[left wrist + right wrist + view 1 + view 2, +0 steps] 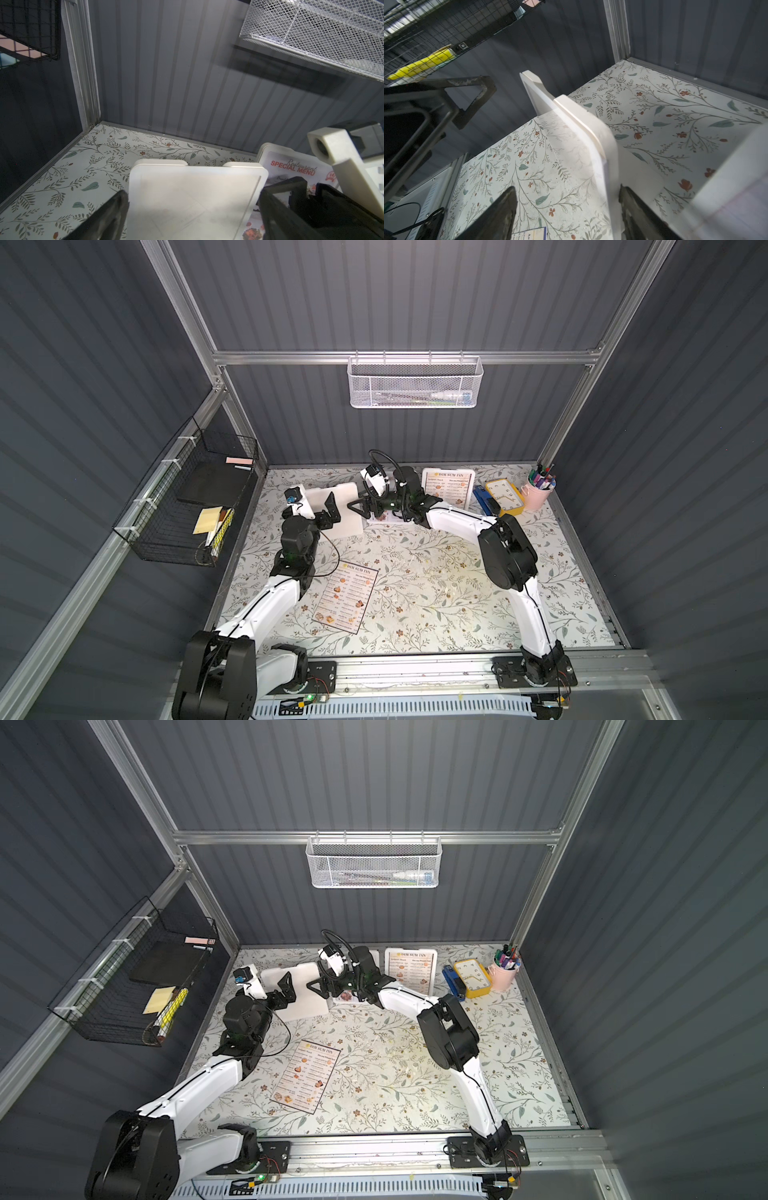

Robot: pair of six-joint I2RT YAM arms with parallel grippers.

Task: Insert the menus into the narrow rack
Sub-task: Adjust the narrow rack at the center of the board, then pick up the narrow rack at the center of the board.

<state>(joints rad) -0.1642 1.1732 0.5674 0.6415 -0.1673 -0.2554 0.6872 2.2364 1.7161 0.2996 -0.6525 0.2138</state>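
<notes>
My right gripper is open, with the blank white holder's side edge (357, 496) (612, 196) already between its fingers. It should move gently toward my left gripper next and close there.
One "DIM SUM INN" menu (345, 597) (305, 1077) lies flat on the table near the front left. Another stands in a white holder (448, 487) at the back. A lavender menu (291, 168) titled "SPECIAL MENU" sits under my right wrist. A blank white holder (349, 526) (193, 197) stands at the back left. My left gripper (332, 512) (193, 199) is open with that holder beyond its fingers. My right gripper (358, 509) (569, 207) is open, astride the holder's side edge (583, 128). A narrow white mesh rack (414, 383) hangs on the back rail.
A black wire basket (187, 506) with notepads hangs on the left wall. A blue stapler (482, 499), a yellow clock (505, 497) and a pink cup of pens (540, 489) stand at the back right. The two grippers are close together.
</notes>
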